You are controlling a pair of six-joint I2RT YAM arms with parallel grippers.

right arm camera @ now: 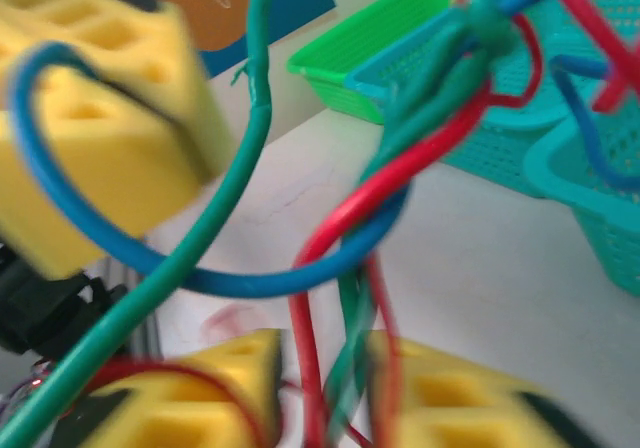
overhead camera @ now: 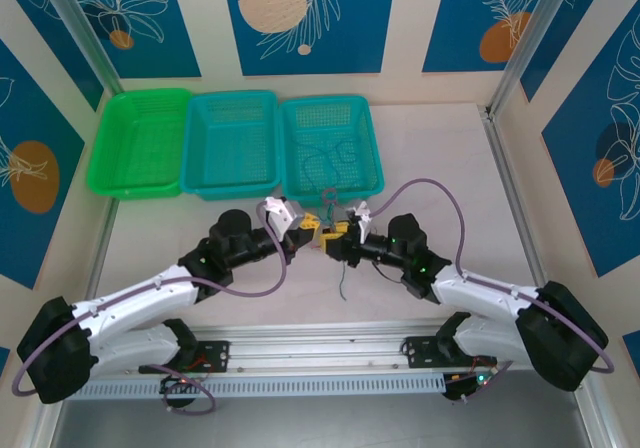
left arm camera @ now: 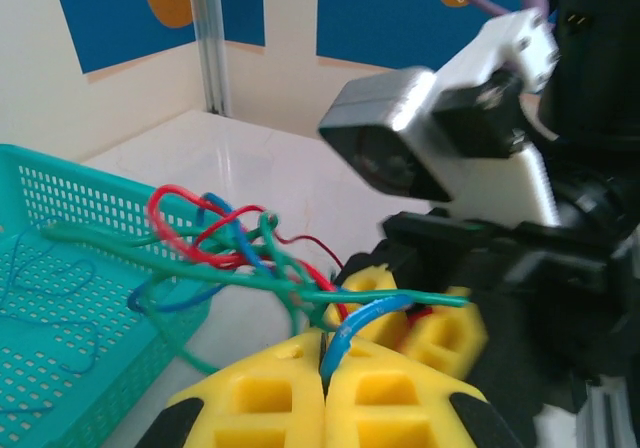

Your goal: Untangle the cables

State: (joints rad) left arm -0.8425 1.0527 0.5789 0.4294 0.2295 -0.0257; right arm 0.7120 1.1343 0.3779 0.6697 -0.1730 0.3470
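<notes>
My left gripper will next move away from my right gripper, which has the red and green cables between its fingers, and the blue cable (left arm camera: pixel 365 318) will slip out of the left gripper's closed fingers.
The cables form a tangle (left arm camera: pixel 230 248) of red, green and blue strands hanging between my two grippers above the table. My left gripper (left arm camera: pixel 325 353) is shut on a blue cable (left arm camera: pixel 365 318) that arches up out of its yellow fingertips. Facing it tip to tip, my right gripper (right arm camera: pixel 325 368) has closed on red and green strands (right arm camera: pixel 345 368) running down between its yellow fingers. From above, the left gripper (overhead camera: pixel 312 230) and right gripper (overhead camera: pixel 335 236) almost touch at mid-table, with a green cable end (overhead camera: pixel 342 283) dangling below.
Three baskets line the back: green (overhead camera: pixel 105 138), teal (overhead camera: pixel 232 96) and a second teal one (overhead camera: pixel 375 148) holding a loose thin blue wire (overhead camera: pixel 330 158). That basket's front rim lies just behind the tangle. Walls close in on both sides.
</notes>
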